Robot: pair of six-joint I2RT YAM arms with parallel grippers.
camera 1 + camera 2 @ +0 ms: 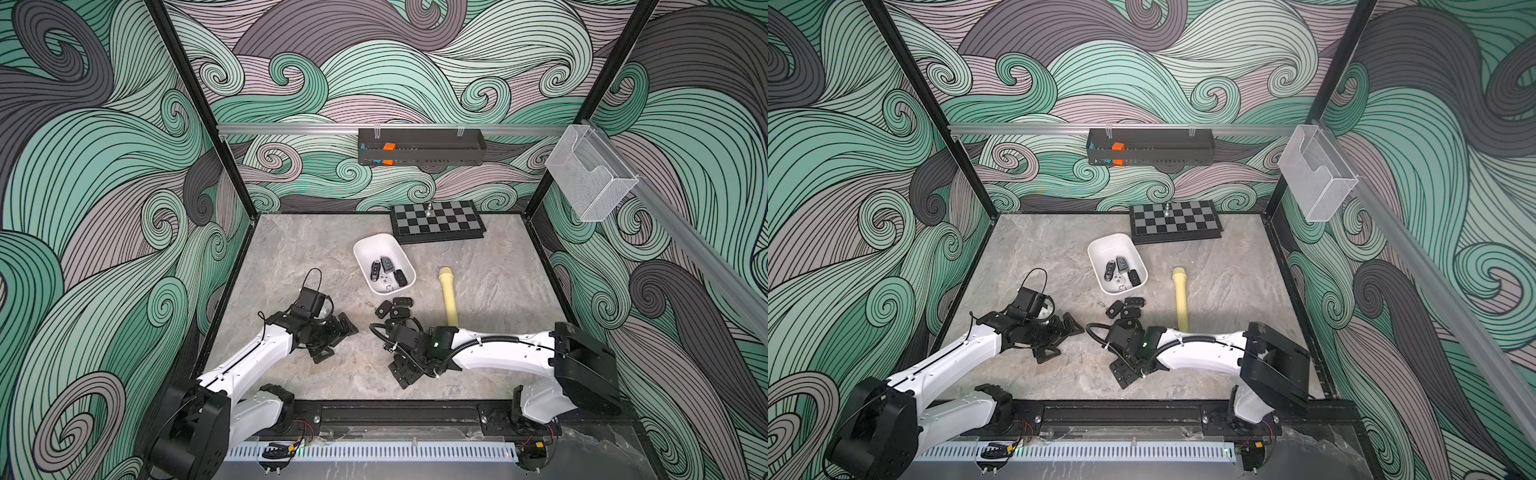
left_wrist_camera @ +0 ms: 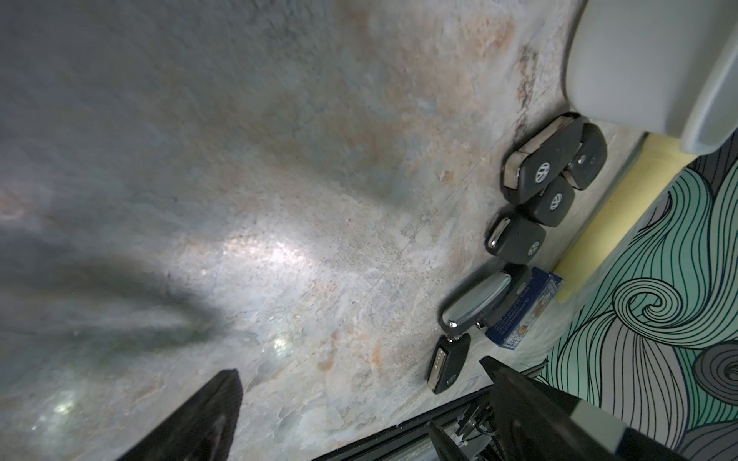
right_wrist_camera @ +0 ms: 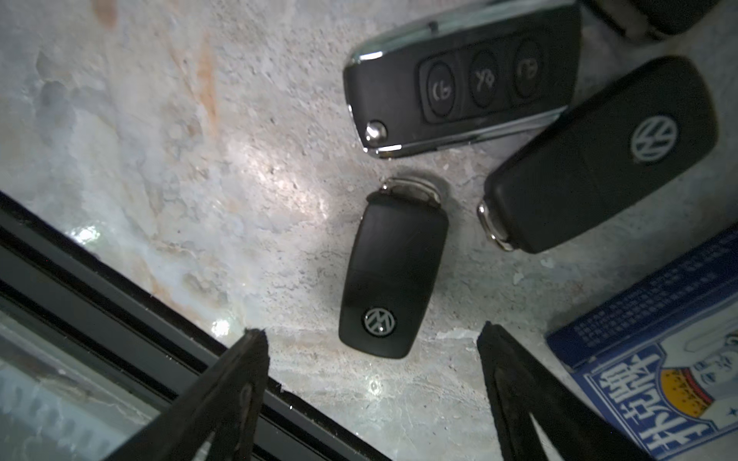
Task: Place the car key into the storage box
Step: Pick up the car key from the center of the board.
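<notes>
The small VW key's logo end [image 3: 383, 307] has bare table at its long sides for both fingers. My right gripper will lower onto it next and close across them.
The white storage box [image 1: 365, 249] [image 1: 1100, 249] sits mid-table with three car keys [image 1: 387, 264] lying in it; its wall also shows in the left wrist view [image 2: 639, 60]. Several black car keys [image 1: 384, 308] [image 1: 1115, 308] [image 2: 539, 167] lie on the table just in front of the box. My right gripper [image 1: 405, 370] [image 1: 1125, 370] [image 3: 371, 329] is open, and a small VW key [image 3: 393, 271] lies flat on the table just ahead of its fingertips, untouched. My left gripper [image 1: 338, 343] [image 1: 1061, 340] [image 2: 359, 365] is wide open and empty over bare table, left of the keys.
A pale yellow cylinder [image 1: 449, 299] lies right of the keys. A blue card pack [image 3: 659, 351] [image 2: 523, 311] rests beside them. A chessboard [image 1: 436, 220] stands at the back, a black tray [image 1: 419, 147] and a wire basket [image 1: 590, 174] hang on the wall rails.
</notes>
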